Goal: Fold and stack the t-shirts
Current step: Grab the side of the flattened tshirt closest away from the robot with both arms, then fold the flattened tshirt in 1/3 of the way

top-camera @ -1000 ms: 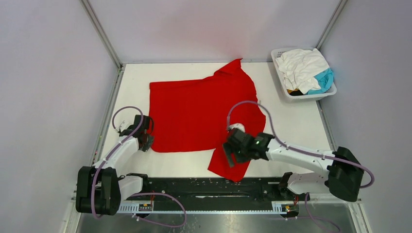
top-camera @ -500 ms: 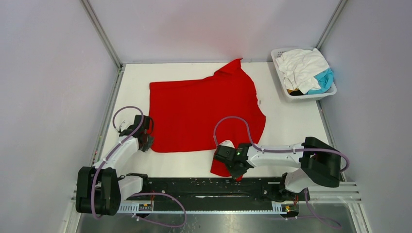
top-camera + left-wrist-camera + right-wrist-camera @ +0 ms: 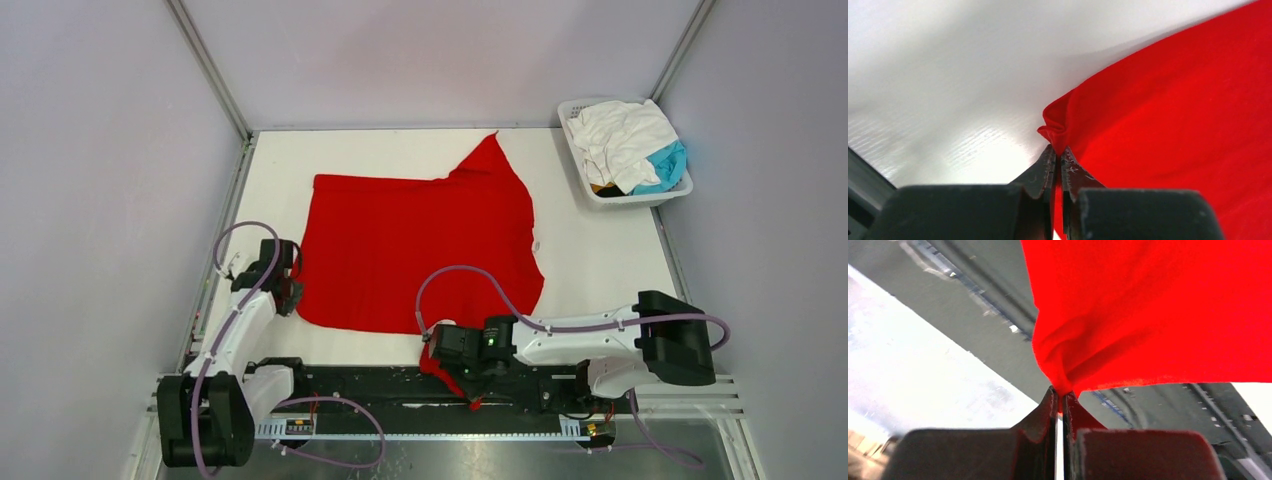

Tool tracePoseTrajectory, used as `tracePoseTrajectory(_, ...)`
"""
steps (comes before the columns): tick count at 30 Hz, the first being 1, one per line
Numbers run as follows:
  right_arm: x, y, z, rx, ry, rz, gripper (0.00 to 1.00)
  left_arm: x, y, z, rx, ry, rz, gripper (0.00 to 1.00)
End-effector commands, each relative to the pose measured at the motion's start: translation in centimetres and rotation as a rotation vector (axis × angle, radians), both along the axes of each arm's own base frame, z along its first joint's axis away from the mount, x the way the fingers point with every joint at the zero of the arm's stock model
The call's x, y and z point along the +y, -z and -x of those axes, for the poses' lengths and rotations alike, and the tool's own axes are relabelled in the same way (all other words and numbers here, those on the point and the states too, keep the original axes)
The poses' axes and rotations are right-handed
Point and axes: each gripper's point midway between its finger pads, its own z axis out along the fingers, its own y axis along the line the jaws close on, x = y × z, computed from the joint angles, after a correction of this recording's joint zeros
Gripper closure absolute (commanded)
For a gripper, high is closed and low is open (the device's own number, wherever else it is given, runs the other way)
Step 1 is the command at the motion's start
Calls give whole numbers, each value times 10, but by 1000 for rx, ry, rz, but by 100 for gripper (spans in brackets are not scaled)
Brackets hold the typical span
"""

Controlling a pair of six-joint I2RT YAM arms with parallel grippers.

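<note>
Next, my right gripper carries the t-shirt's corner held over the black bar outward onto the t-shirt short of its peaked far corner (image 3: pixel 486 211) and releases it.
The red t-shirt (image 3: pixel 420 245) lies spread across the middle of the table. My left gripper (image 3: pixel 288 296) is shut on its near left corner, and the pinched cloth (image 3: pixel 1055 127) bunches just past the fingertips (image 3: pixel 1059 151). My right gripper (image 3: pixel 443 357) is shut on the near right corner, which hangs over the black rail at the table's front edge. In the right wrist view, red cloth (image 3: pixel 1148 305) fans out from the closed jaws (image 3: pixel 1062 394). A white t-shirt (image 3: pixel 620 135) and a teal one (image 3: pixel 667 165) lie crumpled in the basket.
The white slotted basket (image 3: pixel 628 200) stands at the back right corner. The black rail (image 3: pixel 380 385) with the arm bases runs along the near edge. Grey walls and metal frame posts enclose the table on three sides.
My right gripper moved left and toward the near edge, then shut on the shirt's near right corner. The left arm pulled its corner slightly left. The red shirt shifted and stretched flatter.
</note>
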Motion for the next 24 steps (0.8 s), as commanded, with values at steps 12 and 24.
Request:
tracePoseTrajectory(12, 11, -61, -69, -112, 195, -166, 100, 1, -38, -23, -136, 20, 42, 100)
tracePoseTrajectory(24, -14, -103, -181, -321, 418, -192, 100, -11, -52, -82, -189, 36, 120, 100)
